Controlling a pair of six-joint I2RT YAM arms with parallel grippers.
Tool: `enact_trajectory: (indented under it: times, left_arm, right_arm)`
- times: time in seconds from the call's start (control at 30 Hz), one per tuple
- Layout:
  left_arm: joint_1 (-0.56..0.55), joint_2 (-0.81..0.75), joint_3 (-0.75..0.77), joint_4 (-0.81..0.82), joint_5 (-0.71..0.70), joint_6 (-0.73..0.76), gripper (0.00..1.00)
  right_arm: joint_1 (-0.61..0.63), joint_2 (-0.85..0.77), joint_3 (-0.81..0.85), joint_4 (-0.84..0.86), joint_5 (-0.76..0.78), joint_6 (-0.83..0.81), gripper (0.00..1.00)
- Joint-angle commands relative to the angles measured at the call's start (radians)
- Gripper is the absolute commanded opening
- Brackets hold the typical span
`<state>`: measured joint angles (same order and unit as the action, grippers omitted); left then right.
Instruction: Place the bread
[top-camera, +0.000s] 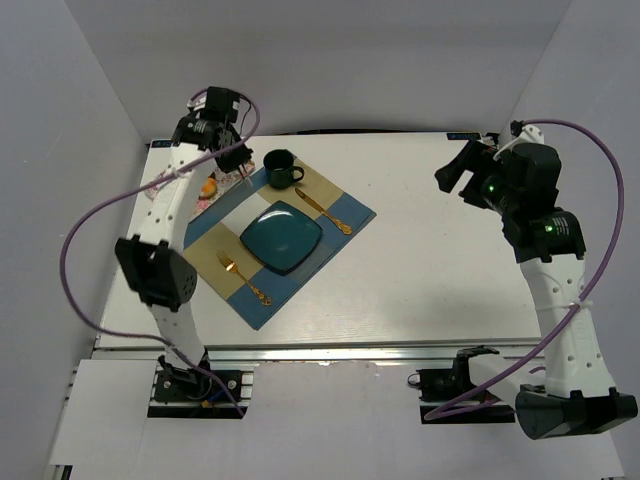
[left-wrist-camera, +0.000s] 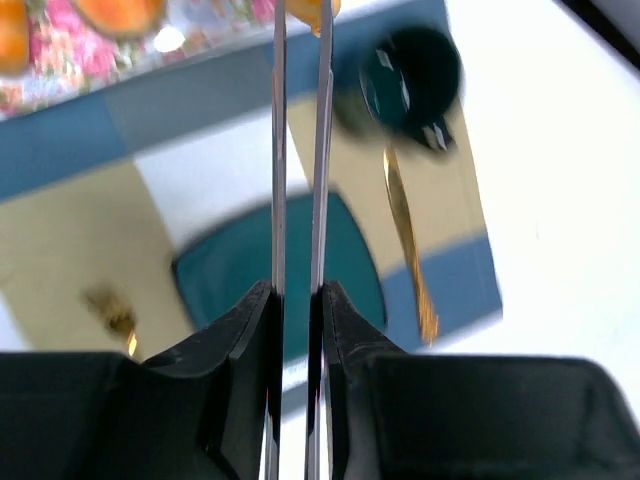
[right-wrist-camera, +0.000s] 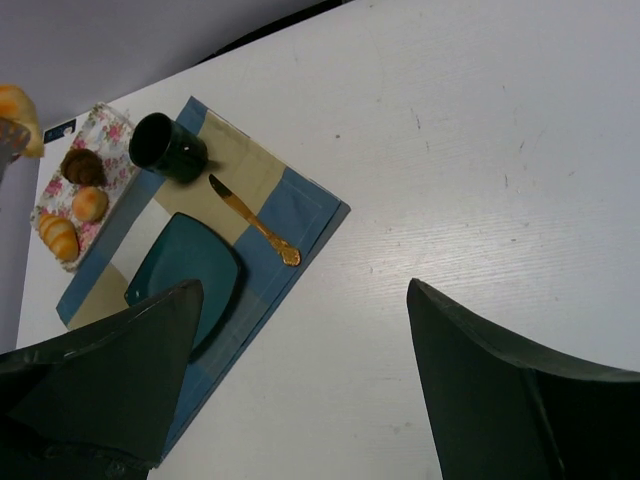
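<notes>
The plate is below my gripper and nearer my base. My left gripper will next move back and down over the teal square plate (top-camera: 274, 238) (left-wrist-camera: 232, 268) and open the tongs to let go of the bread.
My left gripper (top-camera: 240, 168) hangs over the far left of the placemat, between the floral cloth (top-camera: 200, 200) and the dark cup (top-camera: 282, 170). In the left wrist view the thin arms of the metal tongs it holds stand almost together, pinching a golden-orange piece at their tips, the bread (left-wrist-camera: 312, 8); most of it is cut off by the frame. The right wrist view shows that bread (right-wrist-camera: 20, 112) held aloft at the left edge. My right gripper (top-camera: 455, 172) is open and empty, high over the far right of the table (right-wrist-camera: 300, 290).
A teal square plate (top-camera: 281, 237) lies mid-placemat (top-camera: 350, 215), with a gold knife (top-camera: 325, 210) and a gold fork (top-camera: 243, 278) beside it. On the floral cloth (right-wrist-camera: 105, 125) lie a dark brown pastry (right-wrist-camera: 80, 165), a round orange bun (right-wrist-camera: 90, 203) and a ridged croissant-like roll (right-wrist-camera: 58, 237).
</notes>
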<state>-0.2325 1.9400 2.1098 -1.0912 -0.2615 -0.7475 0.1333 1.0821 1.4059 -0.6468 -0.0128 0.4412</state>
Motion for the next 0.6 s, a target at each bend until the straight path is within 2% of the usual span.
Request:
enact_trajectory:
  times: [0.0, 0.13, 0.17, 0.27, 0.4, 0.57]
  left_arm:
    - [-0.099, -0.223, -0.115, -0.058, 0.001, 0.089, 0.05]
    - [-0.238, -0.491, -0.396, 0.000, 0.025, 0.030, 0.05]
    - [-0.254, -0.539, -0.525, 0.022, 0.045, -0.013, 0.05]
    - [-0.297, -0.697, -0.722, 0.097, 0.054, -0.079, 0.05]
    - [-0.337, -0.794, -0.841, 0.166, 0.065, -0.110, 0.05]
    - [-0.396, -0.771, -0.887, 0.194, 0.058, -0.095, 0.05]
  right_arm:
    - [0.006, -0.039, -0.038, 0.035, 0.008, -0.012, 0.89]
    - [0.006, -0.063, -0.053, 0.021, -0.003, -0.001, 0.89]
    - [0.005, -0.068, -0.054, 0.021, -0.019, 0.005, 0.89]
    - [0.009, -0.085, -0.070, 0.033, -0.045, 0.025, 0.89]
    - [0.025, -0.096, -0.093, 0.041, -0.058, 0.033, 0.89]
    - [0.032, -0.125, -0.127, 0.045, -0.056, 0.028, 0.89]
